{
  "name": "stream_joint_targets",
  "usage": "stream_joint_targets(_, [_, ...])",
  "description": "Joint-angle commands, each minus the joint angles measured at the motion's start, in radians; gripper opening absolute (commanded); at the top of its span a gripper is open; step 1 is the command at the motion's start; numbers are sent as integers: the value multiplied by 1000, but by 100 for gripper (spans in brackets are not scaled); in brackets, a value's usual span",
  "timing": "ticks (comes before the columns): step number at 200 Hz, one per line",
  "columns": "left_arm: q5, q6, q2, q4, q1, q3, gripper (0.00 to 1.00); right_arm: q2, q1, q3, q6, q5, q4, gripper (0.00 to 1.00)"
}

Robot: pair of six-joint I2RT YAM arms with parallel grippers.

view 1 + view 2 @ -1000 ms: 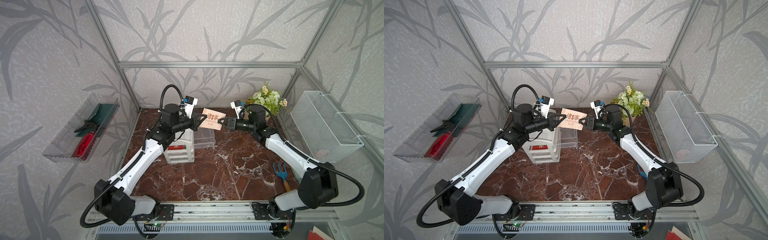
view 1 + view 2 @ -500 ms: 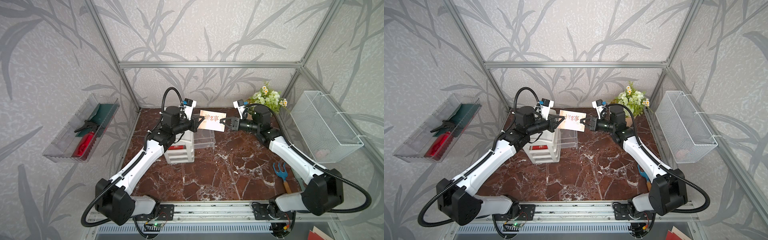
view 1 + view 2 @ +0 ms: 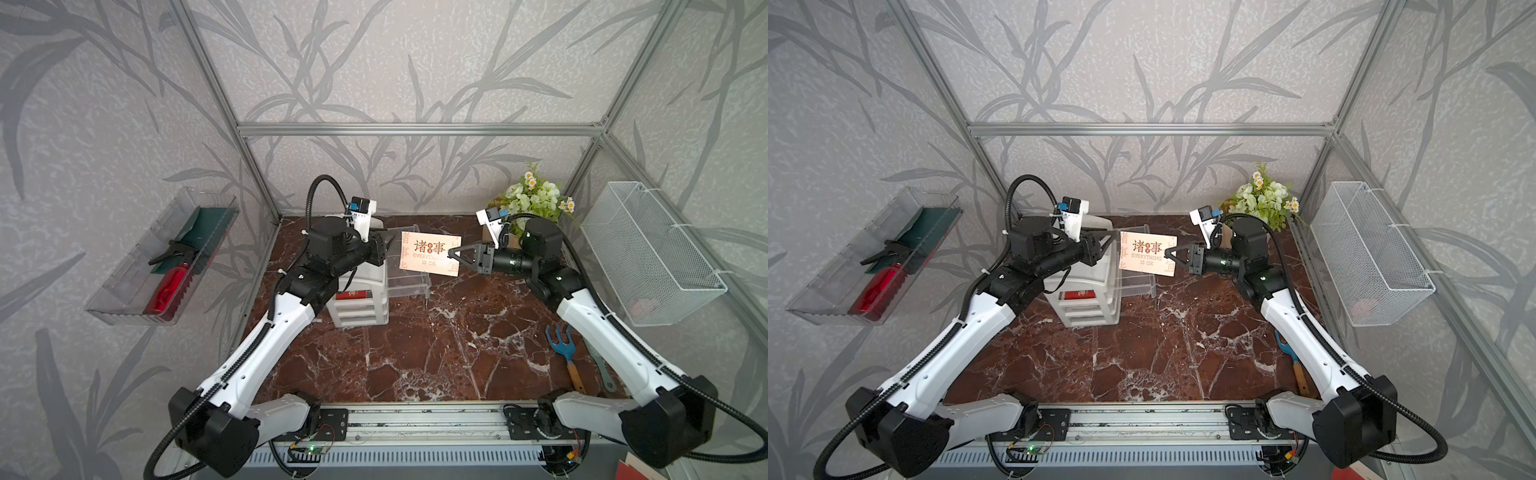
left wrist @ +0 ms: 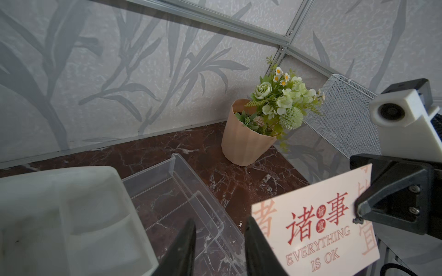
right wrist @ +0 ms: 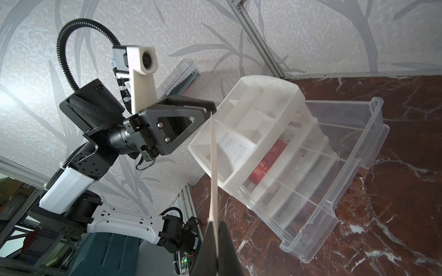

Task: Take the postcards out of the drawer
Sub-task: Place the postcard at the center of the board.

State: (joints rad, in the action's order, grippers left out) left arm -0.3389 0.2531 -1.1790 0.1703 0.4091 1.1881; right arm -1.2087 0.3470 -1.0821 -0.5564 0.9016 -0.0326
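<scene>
My right gripper moves back and down onto the bare tabletop before the white drawer unit next and releases the postcard, since that part lies clear.
A pale peach postcard (image 3: 430, 257) (image 3: 1146, 255) (image 4: 318, 229) with red characters hangs in the air above the pulled-out clear drawer (image 3: 409, 282) (image 3: 1138, 284) (image 4: 172, 191). My right gripper (image 3: 451, 259) (image 3: 1168, 254) (image 5: 216, 224) is shut on the card's right edge; the right wrist view shows the postcard (image 5: 213, 167) edge-on. My left gripper (image 3: 390, 244) (image 3: 1115, 237) (image 4: 220, 219) stands open at the card's left edge, with nothing between its fingers. A red postcard (image 3: 353, 295) (image 5: 267, 165) shows inside a lower drawer of the white drawer unit (image 3: 359, 311).
A flower pot (image 3: 532, 203) (image 4: 246, 141) stands at the back right. A wire basket (image 3: 648, 253) hangs on the right wall. A blue hand rake (image 3: 561, 338) lies near the right arm. A clear wall tray (image 3: 124, 299) on the left holds a red bottle.
My right gripper has closed on the postcard's right edge. My left gripper has opened and let the card go. The card has straightened and shifted slightly right.
</scene>
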Motion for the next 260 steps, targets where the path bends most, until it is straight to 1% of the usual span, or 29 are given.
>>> stream_joint_targets(1, [127, -37, 58, 81, -6, 23, 37, 67, -1, 58, 0, 31, -78, 0])
stream_joint_targets(34, [252, -57, 116, 170, -11, 27, 39, 162, 35, 161, -2, 17, -168, 0])
stream_joint_targets(57, [281, -54, 134, 226, -16, 39, 40, 208, 92, 227, -4, -28, -220, 0])
stream_joint_targets(76, [291, -42, 137, 287, -20, 59, 39, 227, 159, 293, -38, -75, -199, 0])
stream_joint_targets(95, [293, -24, 163, 302, -20, 41, 39, 235, 247, 367, -75, -147, -138, 0])
stream_joint_targets(97, [293, -23, 167, 302, -20, 39, 39, 234, 257, 375, -100, -155, -129, 0])
stream_joint_targets(104, [293, -17, 178, 298, -22, 25, 39, 230, 297, 397, -125, -186, -101, 0])
stream_joint_targets(138, [313, 29, 230, 301, -23, -31, 40, 162, 458, 496, -199, -350, 44, 0])
stream_joint_targets(158, [323, 50, 266, 297, -24, -61, 41, 124, 525, 550, -251, -443, 157, 0])
stream_joint_targets(175, [324, 62, 282, 302, -26, -70, 42, 90, 568, 573, -276, -522, 213, 0])
stream_joint_targets(187, [314, 66, 283, 306, -26, -73, 42, 53, 586, 580, -292, -538, 262, 0])
stream_joint_targets(209, [305, 72, 275, 308, -27, -86, 42, -33, 608, 564, -307, -518, 305, 0])
stream_joint_targets(243, [310, 72, 275, 305, -29, -110, 43, -161, 664, 561, -365, -556, 447, 0])
stream_joint_targets(260, [311, 63, 269, 313, -33, -108, 43, -215, 670, 553, -383, -563, 502, 2])
